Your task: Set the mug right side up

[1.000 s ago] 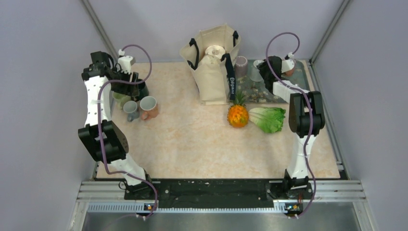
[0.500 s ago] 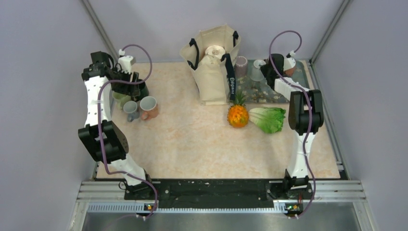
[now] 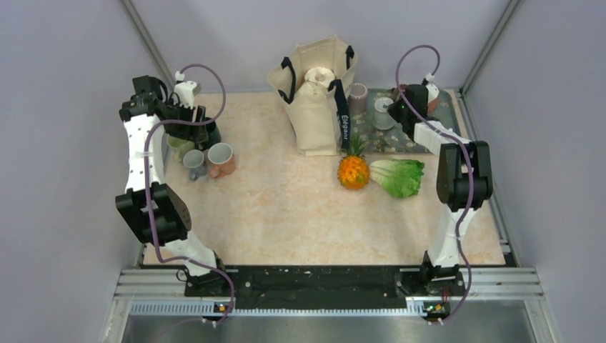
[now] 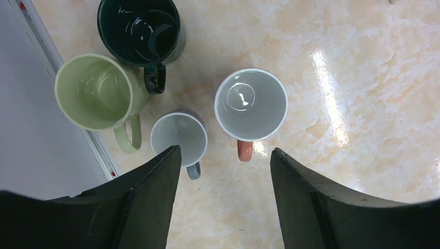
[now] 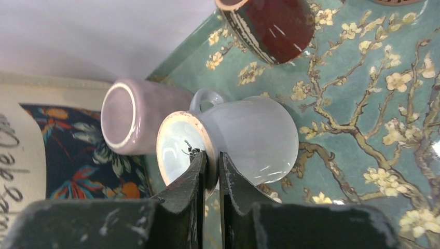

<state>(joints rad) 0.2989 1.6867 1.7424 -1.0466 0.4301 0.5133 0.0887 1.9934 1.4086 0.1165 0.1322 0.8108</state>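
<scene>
The right gripper draws back toward the tray's near edge by the pineapple next, then lays the mug (image 3: 382, 113) flat, because the lilac mug crowds it here.
A pale blue-white mug (image 5: 249, 135) is held upside down over the floral tray (image 5: 363, 129), its round base, with a dark mark, facing up. My right gripper (image 5: 211, 161) is shut on the edge of that end, one finger on each side of the foot ring. From above, the mug (image 3: 382, 113) shows at the back right beside the right gripper (image 3: 395, 113). My left gripper (image 4: 223, 171) is open and empty, hovering above a group of upright mugs at the left.
A lilac mug (image 5: 140, 116) stands base-up touching the held mug, and a brown mug (image 5: 272, 26) lies behind. Dark green (image 4: 139, 28), light green (image 4: 96, 91), grey (image 4: 179, 137) and orange (image 4: 250, 104) mugs stand at left. A tote bag (image 3: 314, 93), pineapple (image 3: 353, 170) and lettuce (image 3: 398, 176) sit mid-table.
My right gripper has closed on the edge of the pale mug, and the right arm's elbow swung right. The left arm has not moved.
</scene>
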